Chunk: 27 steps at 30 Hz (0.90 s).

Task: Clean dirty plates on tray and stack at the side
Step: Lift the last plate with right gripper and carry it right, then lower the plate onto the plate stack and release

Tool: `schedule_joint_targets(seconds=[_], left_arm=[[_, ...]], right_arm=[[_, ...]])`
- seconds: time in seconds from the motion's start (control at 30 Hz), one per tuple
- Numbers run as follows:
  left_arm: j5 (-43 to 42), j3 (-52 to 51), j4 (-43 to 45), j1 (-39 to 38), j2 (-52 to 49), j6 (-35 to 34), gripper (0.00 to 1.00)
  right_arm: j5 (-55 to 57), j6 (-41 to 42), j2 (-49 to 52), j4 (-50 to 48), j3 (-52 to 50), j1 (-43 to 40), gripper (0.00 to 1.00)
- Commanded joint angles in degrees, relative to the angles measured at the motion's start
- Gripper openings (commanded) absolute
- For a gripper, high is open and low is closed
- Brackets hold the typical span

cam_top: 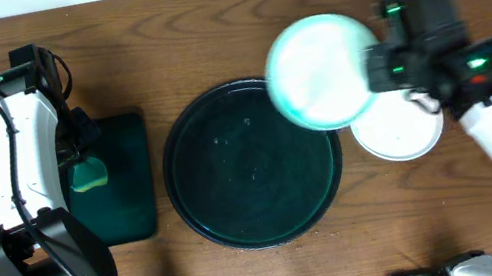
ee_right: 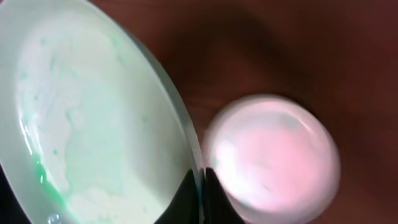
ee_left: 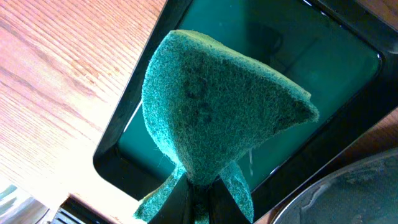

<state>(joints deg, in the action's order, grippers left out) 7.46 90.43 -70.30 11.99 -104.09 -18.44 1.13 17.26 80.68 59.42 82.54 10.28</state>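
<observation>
Next, my right gripper should lower toward the right in the overhead view and release the teal plate's rim over a white plate [cam_top: 399, 128], which lies beside the black tray [cam_top: 252, 162].
The large round black tray [cam_top: 252, 162] sits in the middle of the table with nothing on it. My right gripper [cam_top: 374, 70] is shut on the rim of a pale teal plate [cam_top: 323, 71] and holds it in the air over the tray's upper right edge; in the right wrist view the plate [ee_right: 87, 118] has teal smears near its lower left rim and my fingers [ee_right: 200, 186] pinch its edge. A white plate [cam_top: 399, 128] lies on the table right of the tray, also seen in the right wrist view [ee_right: 273, 158]. My left gripper [ee_left: 200, 202] is shut on a green sponge [ee_left: 217, 112].
A dark green rectangular tray [cam_top: 122, 180] lies left of the black tray, under the sponge [cam_top: 87, 173]; it also shows in the left wrist view [ee_left: 298, 56]. The black tray's rim [ee_left: 348, 193] appears at the lower right of the left wrist view.
</observation>
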Motion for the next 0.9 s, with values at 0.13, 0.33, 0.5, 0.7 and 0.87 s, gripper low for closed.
schedule_joint_targets(seconds=[0.13, 0.33, 0.5, 0.7, 0.87], left_arm=[[0.72, 0.52, -0.15, 0.22, 0.42, -0.92, 0.07], [0.72, 0.52, -0.11, 0.22, 0.42, -0.92, 0.07], [0.72, 0.52, -0.13, 0.22, 0.42, -0.92, 0.07], [0.72, 0.52, -0.13, 0.22, 0.42, -0.92, 0.07], [0.72, 0.52, -0.13, 0.22, 0.42, -0.87, 0.07]], right_arm=[[-2.03, 2.03, 1.81, 2.95, -6.21, -16.57, 0.01], [-2.08, 2.01, 3.56, -5.38, -17.33, -21.53, 0.01], [-3.1, 2.03, 4.33, -12.72, -24.52, -21.44, 0.01], [-3.1, 1.99, 4.44, -13.0, -25.53, -21.44, 0.06], [-5.05, 0.46, 4.44, -11.93, -24.22, -21.42, 0.24]])
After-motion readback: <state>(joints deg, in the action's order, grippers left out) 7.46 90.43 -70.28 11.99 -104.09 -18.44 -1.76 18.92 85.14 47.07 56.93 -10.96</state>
